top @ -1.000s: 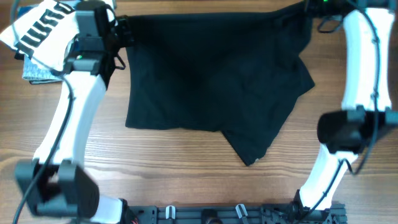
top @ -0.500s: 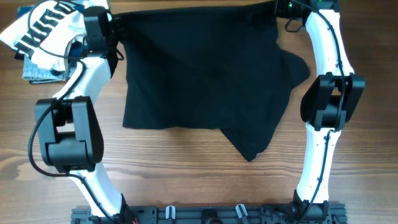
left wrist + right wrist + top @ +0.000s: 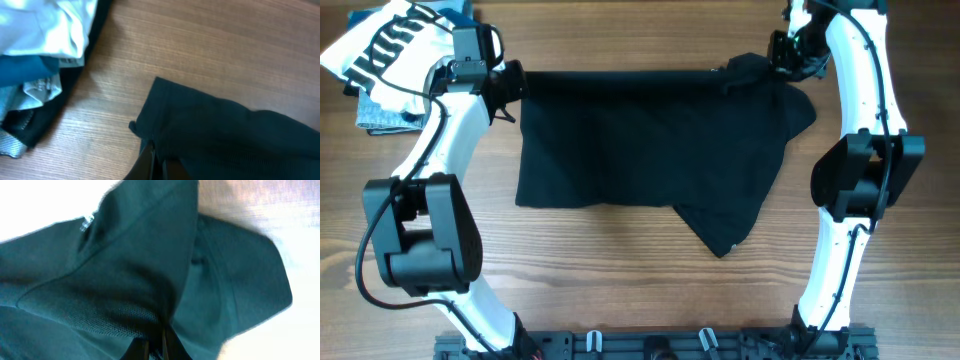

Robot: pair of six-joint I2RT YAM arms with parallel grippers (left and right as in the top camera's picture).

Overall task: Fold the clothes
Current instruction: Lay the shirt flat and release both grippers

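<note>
The bunched corner is lifted, so it goes down next with my right gripper onto the shirt's spread body, below it and nearer my base, for the release.
The black shirt (image 3: 650,140) lies spread on the wooden table, one sleeve point hanging toward the front (image 3: 725,240). My left gripper (image 3: 510,85) is shut on the shirt's far left corner; in the left wrist view the fabric (image 3: 225,135) runs from between my fingers (image 3: 148,167). My right gripper (image 3: 782,50) is shut on the far right corner, where the cloth is bunched and lifted. In the right wrist view the shirt (image 3: 125,270) drapes from my fingers (image 3: 172,345).
A white garment with black stripes (image 3: 390,50) lies on blue-grey folded garments (image 3: 385,115) at the far left, close behind my left gripper. They also show in the left wrist view (image 3: 40,35).
Both grippers have drawn the shirt's far edge toward the front, away from the table's back. The top edge now lies straighter and lower; the right corner bunches up.
</note>
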